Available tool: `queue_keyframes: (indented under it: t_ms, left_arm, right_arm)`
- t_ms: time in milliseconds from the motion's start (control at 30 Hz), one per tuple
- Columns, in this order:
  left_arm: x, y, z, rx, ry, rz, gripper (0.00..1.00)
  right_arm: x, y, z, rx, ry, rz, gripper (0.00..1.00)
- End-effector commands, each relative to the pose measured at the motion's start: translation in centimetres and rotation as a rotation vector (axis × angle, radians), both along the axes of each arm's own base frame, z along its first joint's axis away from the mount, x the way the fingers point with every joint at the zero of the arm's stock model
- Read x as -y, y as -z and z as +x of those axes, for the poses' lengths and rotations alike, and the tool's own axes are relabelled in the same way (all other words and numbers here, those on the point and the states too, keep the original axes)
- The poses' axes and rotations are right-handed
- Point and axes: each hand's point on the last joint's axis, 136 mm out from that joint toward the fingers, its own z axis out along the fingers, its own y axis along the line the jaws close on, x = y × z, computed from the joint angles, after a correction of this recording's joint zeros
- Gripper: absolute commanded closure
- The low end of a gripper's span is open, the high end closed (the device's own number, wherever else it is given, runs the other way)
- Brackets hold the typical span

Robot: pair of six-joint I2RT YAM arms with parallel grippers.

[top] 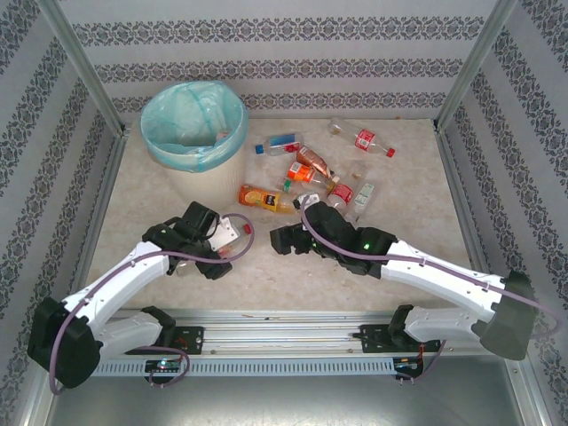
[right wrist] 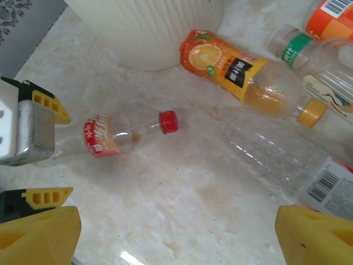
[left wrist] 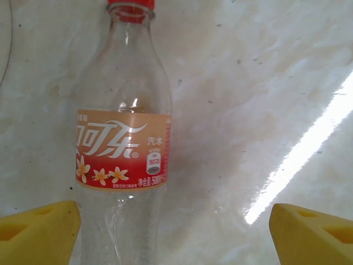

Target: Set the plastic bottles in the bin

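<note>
I will move my left gripper down and outward next, and close it around the bottle's label.
A clear plastic bottle [left wrist: 121,149] with a red cap and a peach-and-red label lies flat on the marble table. My left gripper [left wrist: 175,234] is open above its lower body. The bottle lies below the fingertips, close to one, and a wide gap separates it from the other. The right wrist view shows the same bottle [right wrist: 110,135] with its base below the left gripper's pads [right wrist: 49,102]. My right gripper [right wrist: 176,237] is open over bare table close by. Several more bottles [top: 311,169] lie in a heap mid-table. The bin [top: 193,124] stands at the back left.
An orange juice bottle [right wrist: 231,69] and a crushed clear bottle [right wrist: 276,160] lie just beyond my right gripper, by the bin's ribbed wall [right wrist: 149,27]. Patterned walls and metal posts [top: 84,67] enclose the table. The two grippers are close together [top: 257,241].
</note>
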Motion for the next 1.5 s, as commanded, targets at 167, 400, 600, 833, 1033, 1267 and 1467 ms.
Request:
queue_keyframes:
  t_ms: [167, 400, 600, 833, 1033, 1267, 1467]
  left_arm:
    - [-0.4, 2.2, 2.7, 0.031, -0.062, 0.086, 0.11]
    - [-0.5, 5.7, 2.3, -0.15, -0.082, 0.168, 0.23]
    - [-0.3, 6.6, 2.2, -0.192, -0.079, 0.183, 0.33]
    - [1.7, 2.4, 1.8, -0.148, -0.031, 0.033, 0.47]
    - [5.8, -9.9, -0.4, 0.08, 0.11, -0.362, 0.48]
    - [3.3, -28.0, 5.5, 0.509, -0.258, -0.567, 0.6]
    - [0.3, -37.4, 12.0, 0.863, -0.442, -0.52, 0.67]
  right_arm:
    - [1.0, 0.5, 0.2, 0.01, 0.028, 0.002, 0.08]
    - [1.2, 0.6, 0.3, 0.019, 0.021, -0.013, 0.06]
    - [1.6, 1.1, 0.2, 0.017, 0.021, -0.021, 0.06]
    - [2.3, 1.4, 0.1, 0.019, 0.03, -0.037, 0.06]
    - [3.7, 0.1, 0.1, 0.062, 0.062, -0.024, 0.07]
    - [5.3, -1.7, 0.5, 0.166, 0.092, -0.015, 0.07]
    - [4.7, -2.4, 0.7, 0.167, 0.071, -0.009, 0.07]
